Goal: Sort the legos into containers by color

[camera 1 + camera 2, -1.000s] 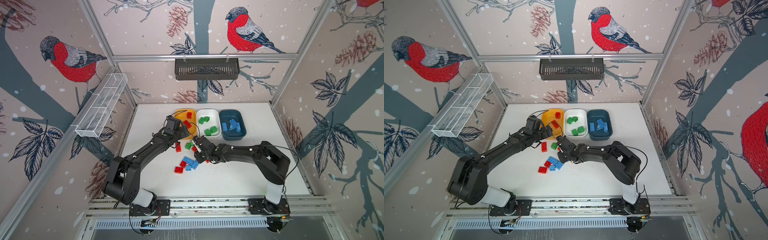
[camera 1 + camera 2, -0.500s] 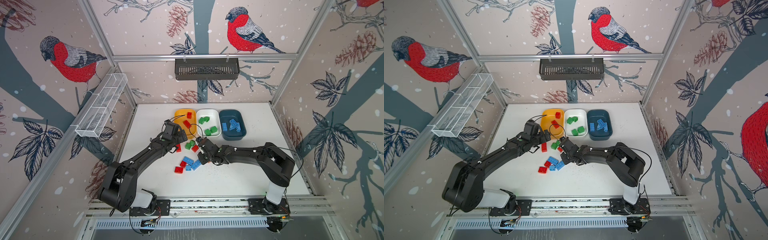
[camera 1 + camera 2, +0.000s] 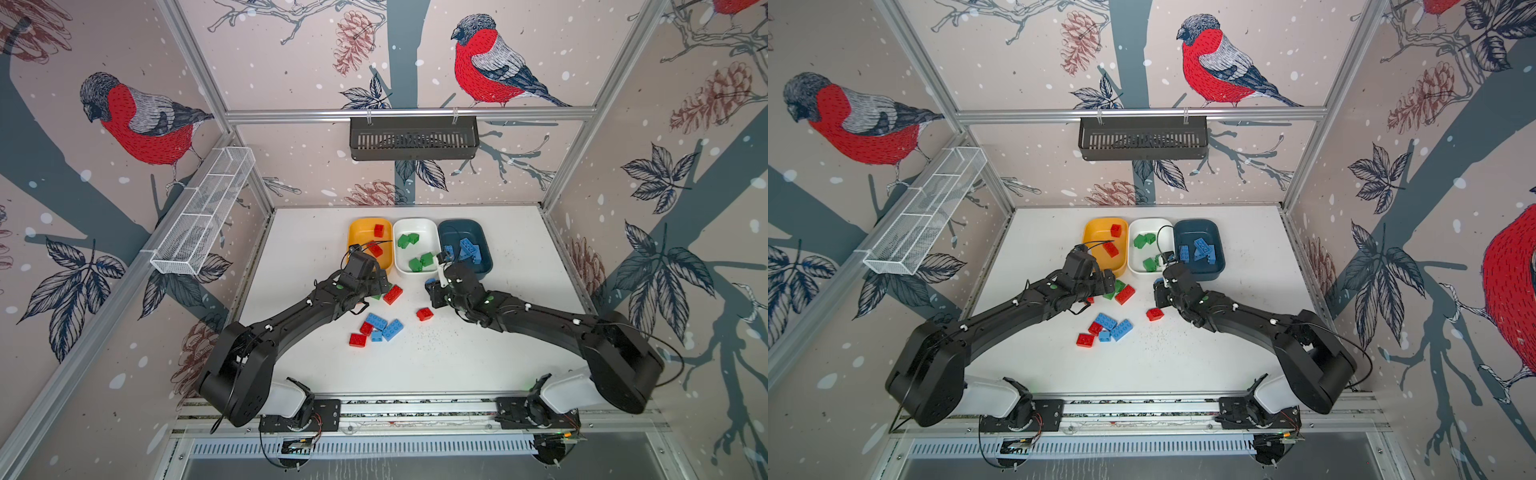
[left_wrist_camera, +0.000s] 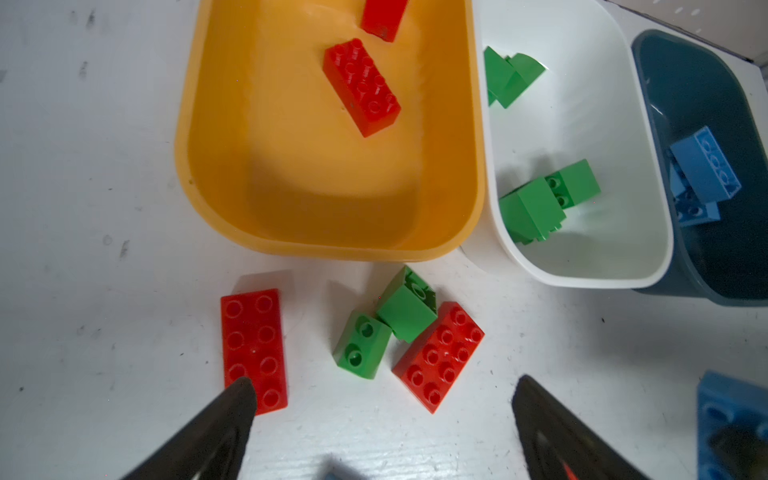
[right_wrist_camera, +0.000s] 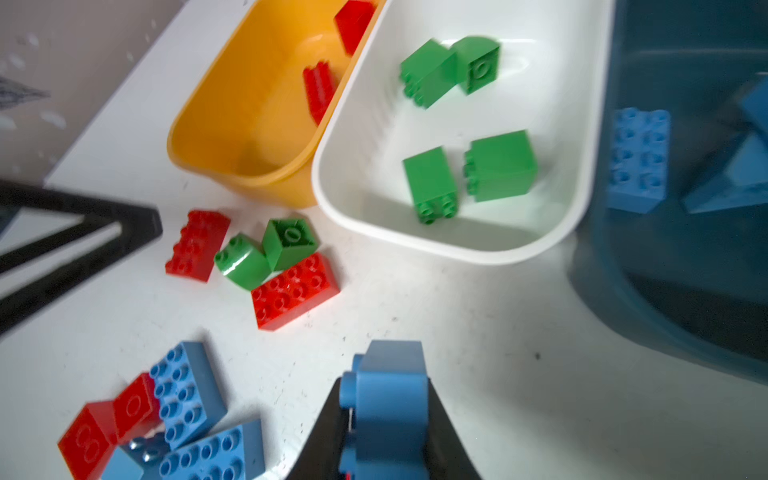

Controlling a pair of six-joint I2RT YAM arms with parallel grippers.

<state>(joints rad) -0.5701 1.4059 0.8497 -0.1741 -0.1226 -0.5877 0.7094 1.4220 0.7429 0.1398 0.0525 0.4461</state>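
The right gripper I use next should move outward and over the near end of the teal tub (image 5: 640,248) to release the light blue lego (image 5: 388,399), as several blue legos are already inside.
My right gripper (image 5: 384,386) is shut on a light blue lego (image 5: 388,399), held just in front of the white tub (image 3: 415,226) and the teal tub (image 3: 461,228). My left gripper (image 4: 384,384) is open and empty over loose legos in front of the yellow tub (image 4: 187,166): two red bricks and two green bricks (image 4: 361,345). One finger (image 4: 232,411) overlaps a red brick's corner. Two red legos lie in the yellow tub, several green ones in the white, several blue ones in the teal.
More loose legos lie mid-table: a red brick (image 3: 424,313) alone, and a cluster of blue bricks (image 3: 384,328) with red ones (image 3: 358,339). A black slotted basket (image 3: 413,137) hangs on the back wall and a white wire basket (image 3: 203,216) on the left wall.
My right gripper closed on the blue lego at the pile and carried it right, toward the tubs. My left gripper drew back from over the yellow tub to the loose bricks.
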